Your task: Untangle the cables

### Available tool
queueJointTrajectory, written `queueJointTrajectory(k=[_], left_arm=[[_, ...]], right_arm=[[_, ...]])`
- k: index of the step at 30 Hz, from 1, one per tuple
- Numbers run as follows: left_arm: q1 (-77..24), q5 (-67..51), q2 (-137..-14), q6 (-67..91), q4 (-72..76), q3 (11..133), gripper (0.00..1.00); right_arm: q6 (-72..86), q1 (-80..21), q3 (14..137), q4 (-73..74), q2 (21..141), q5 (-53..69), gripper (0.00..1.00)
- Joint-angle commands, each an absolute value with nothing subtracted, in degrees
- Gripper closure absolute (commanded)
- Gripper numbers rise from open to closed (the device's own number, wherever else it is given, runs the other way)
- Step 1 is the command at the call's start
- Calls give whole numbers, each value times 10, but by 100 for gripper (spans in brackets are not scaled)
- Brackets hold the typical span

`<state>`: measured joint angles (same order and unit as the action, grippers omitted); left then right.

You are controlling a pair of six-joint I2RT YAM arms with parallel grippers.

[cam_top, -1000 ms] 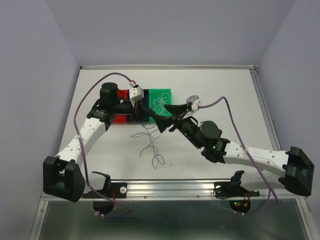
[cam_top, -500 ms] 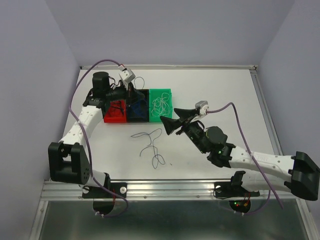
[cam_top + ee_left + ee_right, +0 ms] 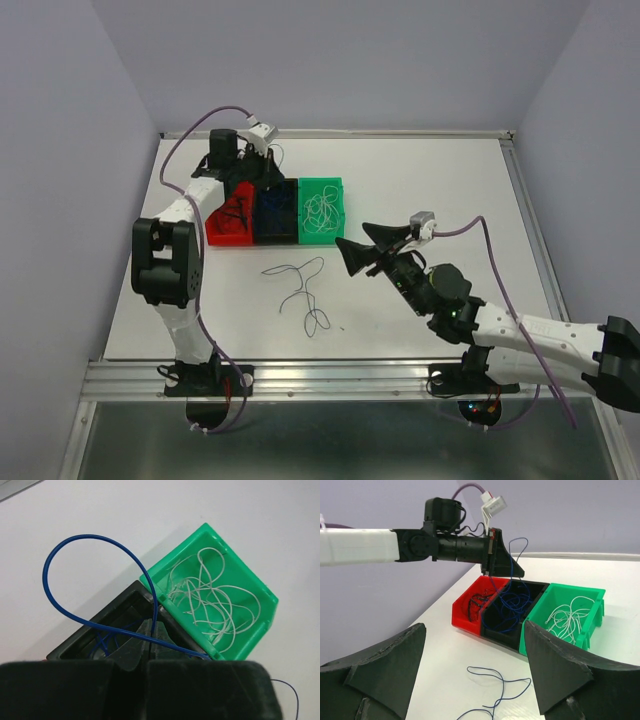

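Other blue cables already lie in the black bin, so my left gripper lowers next toward the inside of the black bin and lets go of the dark blue cable there.
My left gripper is shut on a dark blue cable that loops up above the black bin. In the right wrist view the left gripper hangs over the red bin and black bin, with the cable trailing down into the black bin onto other blue cables. White cables lie in the green bin. Another dark blue cable lies loose on the table, also seen in the right wrist view. My right gripper is open and empty, right of that cable.
The three bins stand in a row at the back left: red, black, green. Black cables lie in the red bin. Thick purple arm cables arch over the table. A metal rail runs along the near edge.
My left gripper has swung back and left over the bins, lowering the blue cable. My right gripper has drawn back toward the near right, away from the bins.
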<state>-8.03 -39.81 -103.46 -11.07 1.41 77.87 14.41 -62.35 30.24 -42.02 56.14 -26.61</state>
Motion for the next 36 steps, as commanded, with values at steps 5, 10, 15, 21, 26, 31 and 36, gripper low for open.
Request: queueJointTrajectory(k=[5,10,15,21,26,31,36], left_arm=[[-126,-162,-1095,-98,8,794,100],[-166,-70,-1151,-95,-71,844,100],[-184,-12,-1182,-98,-91,857,100],[-182,-4,-1148,-98,-83,842,74],[-182,-13,-1074,-101,-74,810,49],[-182,-6,-1019,-112,-97,794,34],[-182,15,-943,-133,-107,758,9]], right_arm=[[151,-628,277,-456,530,-280,16],[160,-628,279,-456,541,-285,16],[169,-628,280,-455,566,-303,16],[202,-628,307,-364,587,-328,14],[244,-628,396,-161,636,-324,8],[258,-628,403,-122,640,-316,6],[258,-628,388,-122,618,-316,6]])
